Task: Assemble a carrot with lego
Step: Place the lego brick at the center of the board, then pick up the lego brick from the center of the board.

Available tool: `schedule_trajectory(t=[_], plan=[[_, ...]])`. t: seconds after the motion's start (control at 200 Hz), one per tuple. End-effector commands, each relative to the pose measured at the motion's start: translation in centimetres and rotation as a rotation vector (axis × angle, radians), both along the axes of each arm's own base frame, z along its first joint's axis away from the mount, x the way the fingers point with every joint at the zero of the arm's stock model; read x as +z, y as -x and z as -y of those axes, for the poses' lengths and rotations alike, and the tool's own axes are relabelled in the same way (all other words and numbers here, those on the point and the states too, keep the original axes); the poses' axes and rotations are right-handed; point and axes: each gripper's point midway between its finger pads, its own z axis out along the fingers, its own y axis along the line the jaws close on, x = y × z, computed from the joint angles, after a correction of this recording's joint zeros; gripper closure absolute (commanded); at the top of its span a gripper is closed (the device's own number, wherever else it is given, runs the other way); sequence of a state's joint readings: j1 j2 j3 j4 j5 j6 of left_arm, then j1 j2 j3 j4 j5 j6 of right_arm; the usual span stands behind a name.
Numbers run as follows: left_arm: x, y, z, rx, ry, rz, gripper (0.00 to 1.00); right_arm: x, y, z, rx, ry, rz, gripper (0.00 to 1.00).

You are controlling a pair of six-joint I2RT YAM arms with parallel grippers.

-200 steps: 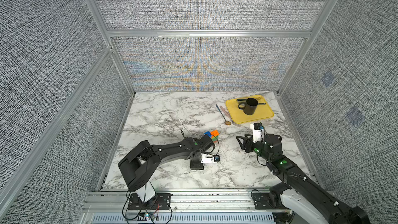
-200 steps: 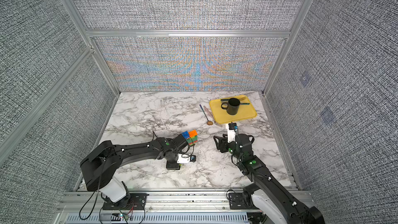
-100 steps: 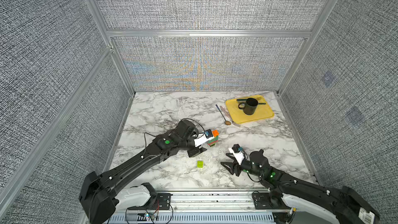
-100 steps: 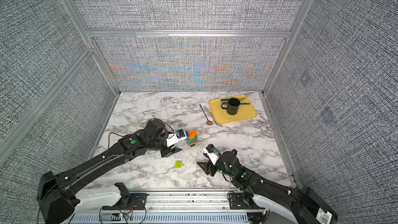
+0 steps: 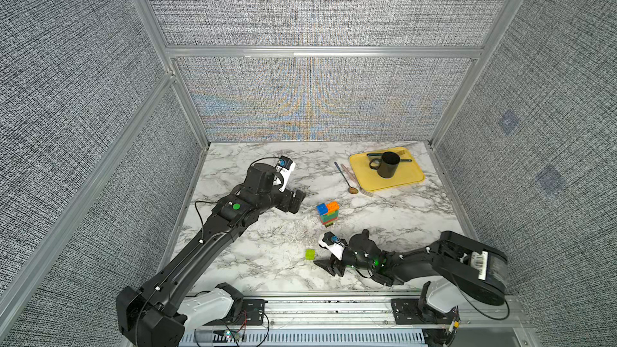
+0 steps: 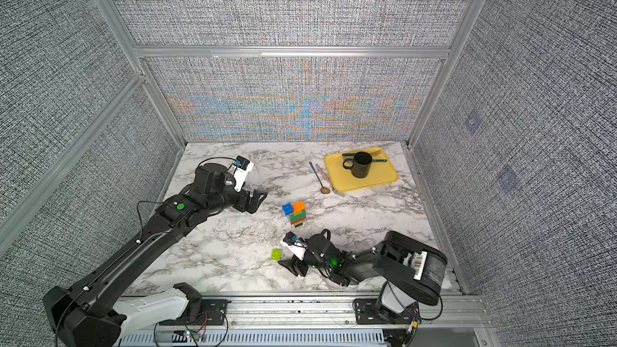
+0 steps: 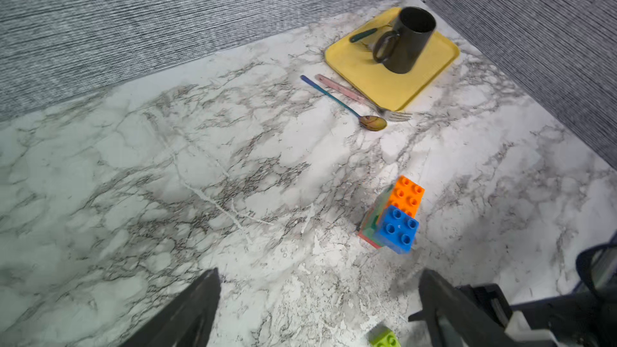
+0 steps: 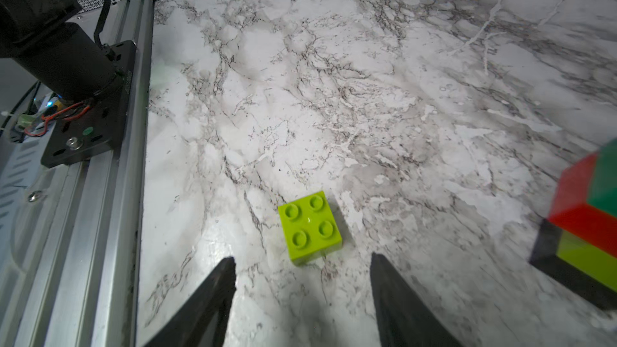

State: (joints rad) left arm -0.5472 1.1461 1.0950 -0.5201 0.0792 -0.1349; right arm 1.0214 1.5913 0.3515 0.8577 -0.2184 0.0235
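The right gripper moves forward and down next until its fingers straddle the brick, then closes. The lime brick (image 5: 310, 254) (image 8: 310, 226) lies just beyond its open fingers.
The lego brick stack (image 5: 328, 214) (image 6: 295, 213) stands alone on the marble, with blue and orange bricks on top; its black, lime and red base shows in the right wrist view (image 8: 587, 225). My left gripper (image 5: 298, 200) (image 7: 320, 273) is open and empty, a short way left of the stack (image 7: 394, 218). A loose lime lego brick (image 5: 310, 254) (image 8: 310, 226) lies studs up near the front. My right gripper (image 5: 325, 267) (image 8: 303, 259) sits low on the table, open, with the lime brick just beyond its fingertips and not touching them.
A yellow tray (image 5: 407, 180) at the back right holds a black mug (image 5: 388, 165) and a dark utensil. A spoon (image 5: 345, 178) and a fork lie beside the tray. The aluminium front rail (image 8: 110, 195) runs close to the lime brick.
My left gripper has opened, let go of the lime brick and drawn back to the left. The stack now stands free. The right gripper has come down by the lime brick.
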Motion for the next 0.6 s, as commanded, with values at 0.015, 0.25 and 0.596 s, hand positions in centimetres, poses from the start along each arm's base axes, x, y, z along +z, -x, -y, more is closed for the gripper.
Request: schedule_trajectory(t=[0.015,0.25,0.596], plan=[[0.0,-0.7,-2.0,0.111,0.025,-0.056,0.05,-0.3,0.0,-1.4,0.059,0.0,0.027,0.36],[-0.2,-1.1,-2.7,0.12,0.017,-0.074,0.05,-2.6,-0.3,-2.0,0.083,0.071,0.027,0.43],[-0.4,-1.1,-2.4,0.099,0.01,-0.079,0.05,-3.9,-0.7,-2.3,0.09,0.11,0.031,0.58]])
